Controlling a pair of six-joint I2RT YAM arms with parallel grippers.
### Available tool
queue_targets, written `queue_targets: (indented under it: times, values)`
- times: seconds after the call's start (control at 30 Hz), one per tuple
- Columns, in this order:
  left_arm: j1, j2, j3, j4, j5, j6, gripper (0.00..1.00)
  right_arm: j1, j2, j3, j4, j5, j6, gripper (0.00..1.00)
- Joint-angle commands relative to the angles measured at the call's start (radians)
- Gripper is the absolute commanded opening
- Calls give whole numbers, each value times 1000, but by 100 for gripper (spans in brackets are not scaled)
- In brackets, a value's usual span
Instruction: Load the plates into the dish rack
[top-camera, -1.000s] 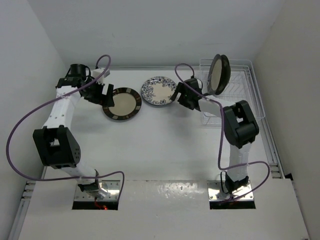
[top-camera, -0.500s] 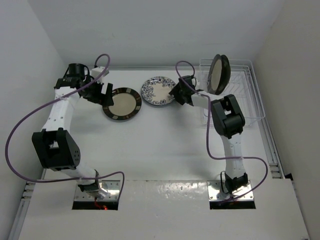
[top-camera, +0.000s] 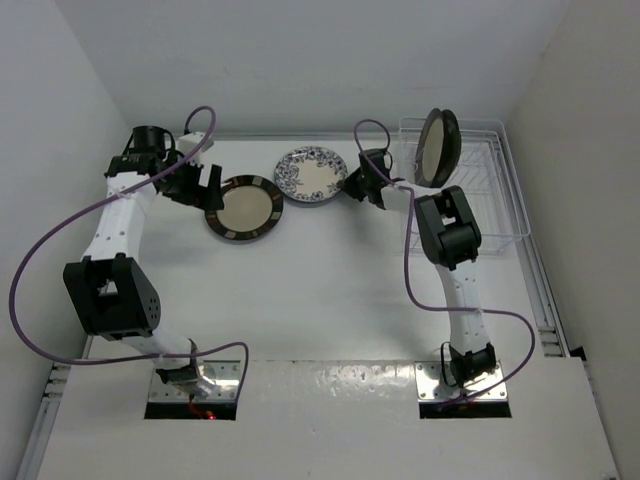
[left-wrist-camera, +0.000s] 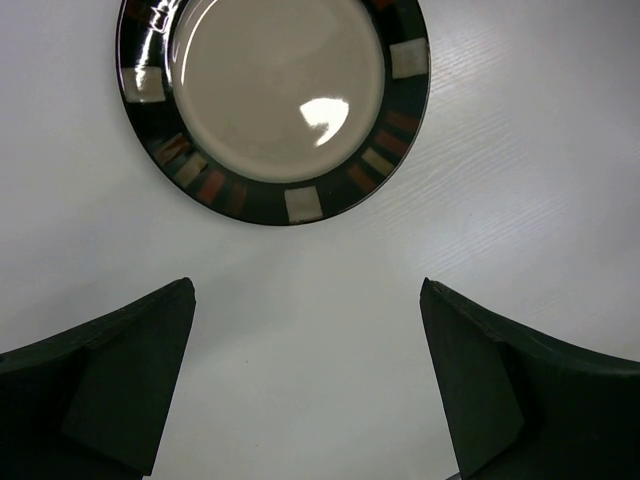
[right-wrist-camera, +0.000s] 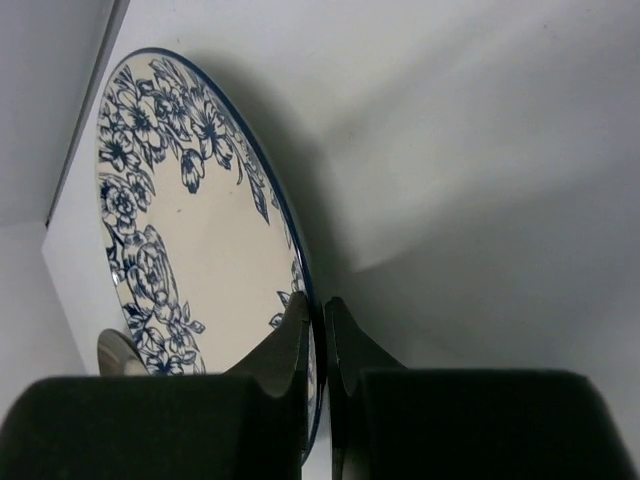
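My right gripper needs to lift the blue floral plate to the right in the top view, to the empty rack beside the standing plates. It should turn the plate upright there, lower it and release it.
A blue floral plate (top-camera: 312, 175) lies on the white table at the back centre. My right gripper (top-camera: 352, 186) is shut on its right rim; in the right wrist view the fingertips pinch the thin edge of this plate (right-wrist-camera: 190, 230) inside the gripper (right-wrist-camera: 320, 305). A dark-rimmed plate with pale stripes (top-camera: 244, 208) lies flat to its left. My left gripper (top-camera: 205, 190) hovers open at that plate's left side; the left wrist view has the striped plate (left-wrist-camera: 275, 100) ahead of the gripper (left-wrist-camera: 305, 290). A dark-rimmed plate (top-camera: 438, 148) stands upright in the dish rack (top-camera: 490, 200).
The rack sits at the back right against the right wall. White walls close in the table on the left, back and right. Purple cables loop from both arms over the table.
My right gripper has moved down at the floral plate's right rim and shut on it; the plate has shifted slightly left. The left gripper stays open by the striped plate.
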Motion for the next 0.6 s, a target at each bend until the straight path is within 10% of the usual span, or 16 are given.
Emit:
queue_targets:
  times: [0.0, 0.57]
  values:
    - [17, -5, 39, 4, 15, 9, 100, 3, -34, -41, -19, -9, -108, 0]
    - [17, -14, 48, 4, 64, 9, 100, -49, -725, -219, 206, 83, -697, 0]
